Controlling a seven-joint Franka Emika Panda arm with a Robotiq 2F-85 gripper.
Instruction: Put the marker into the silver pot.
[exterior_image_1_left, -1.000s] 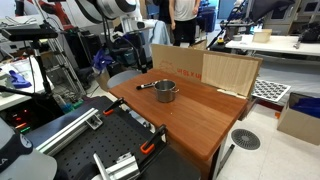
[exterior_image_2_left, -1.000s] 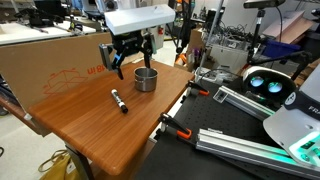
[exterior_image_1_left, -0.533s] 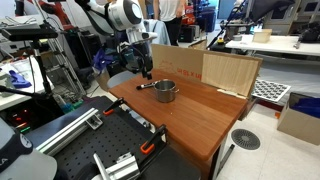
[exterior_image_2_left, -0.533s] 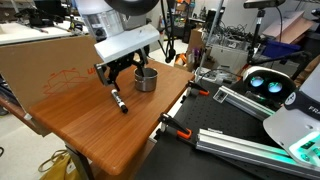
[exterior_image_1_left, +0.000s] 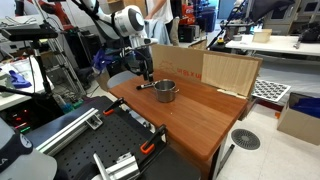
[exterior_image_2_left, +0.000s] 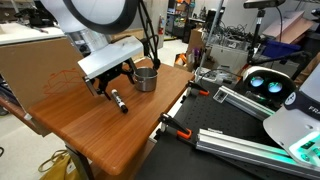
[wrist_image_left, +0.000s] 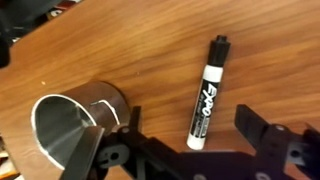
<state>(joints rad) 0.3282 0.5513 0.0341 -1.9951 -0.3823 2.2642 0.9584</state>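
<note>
My gripper's fingers are still above the flat marker. Next, my gripper needs to go down onto the marker's white end (exterior_image_2_left: 115, 96) (wrist_image_left: 197, 138), which lies below it between the open fingers.
The marker (wrist_image_left: 205, 92) is a black and white Expo pen that lies flat on the wooden table. It also shows in an exterior view (exterior_image_2_left: 118, 101) and as a small dark sliver in an exterior view (exterior_image_1_left: 143, 86). The silver pot (wrist_image_left: 78, 125) stands upright and empty beside it, seen in both exterior views (exterior_image_2_left: 146, 78) (exterior_image_1_left: 165, 92). My gripper (wrist_image_left: 185, 140) is open, low over the table, its fingers either side of the marker's white end. It shows in both exterior views (exterior_image_2_left: 113, 84) (exterior_image_1_left: 145, 74).
A cardboard panel (exterior_image_1_left: 205, 68) stands upright along the back of the wooden table (exterior_image_2_left: 90, 130). Clamps and metal rails (exterior_image_2_left: 215, 140) lie beside the table's edge. Desks, equipment and people fill the room behind.
My arm has come down toward the marker. The marker and the pot have not moved.
</note>
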